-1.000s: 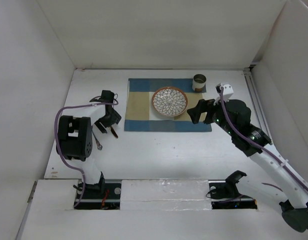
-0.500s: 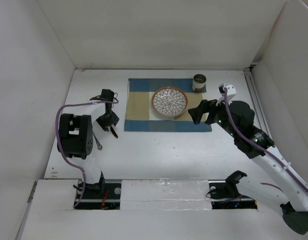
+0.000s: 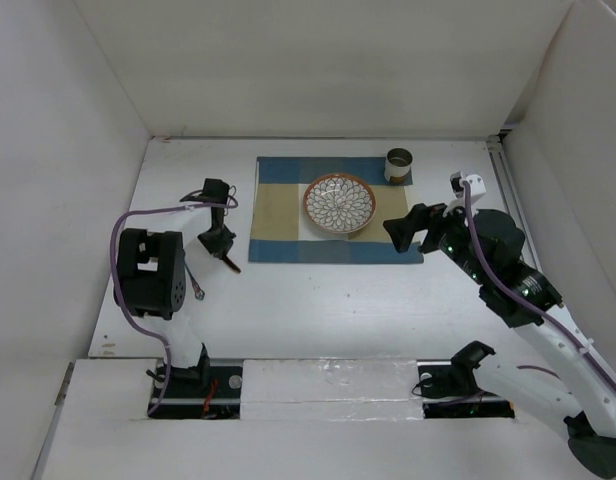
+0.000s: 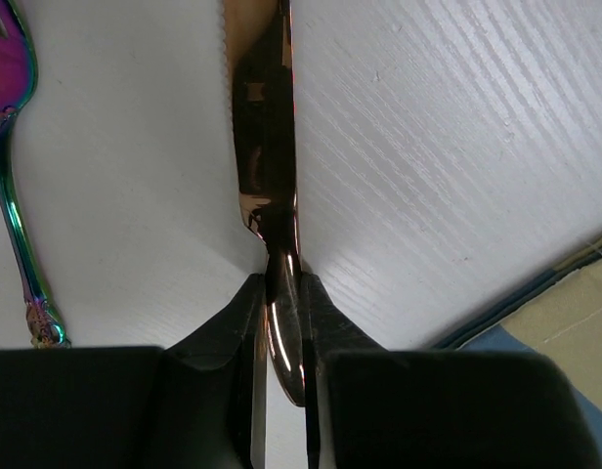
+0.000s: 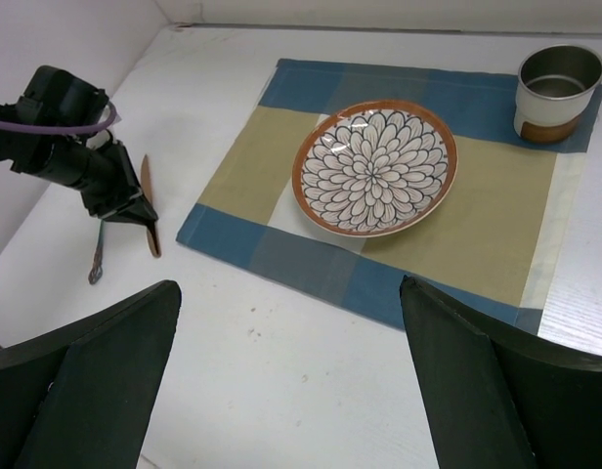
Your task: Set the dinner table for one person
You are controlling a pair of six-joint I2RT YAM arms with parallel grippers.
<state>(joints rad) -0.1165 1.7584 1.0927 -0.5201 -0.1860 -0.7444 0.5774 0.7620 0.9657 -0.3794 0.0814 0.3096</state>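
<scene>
The robot's left hand should lift the knife across past the plate, to the right in the top view, then lower it and let it go on the bare placemat there.
On the white dinner table, a copper knife lies just left of the checked placemat. My left gripper is shut on its handle, with the serrated blade pointing away from the fingers. From above, the left gripper stands over the knife. A patterned plate sits mid-mat and a metal cup stands at the mat's far right corner. My right gripper hangs open over the mat's right end, holding nothing; its wrist view shows the placemat with the plate and cup.
A rainbow-coloured fork lies on the table left of the knife, the fork being near the left arm's body. White walls enclose the table on three sides. A purple cable loops over the left arm.
The left gripper's jaws have closed on the knife handle. The right arm has drawn a little to the right, its gripper still open.
</scene>
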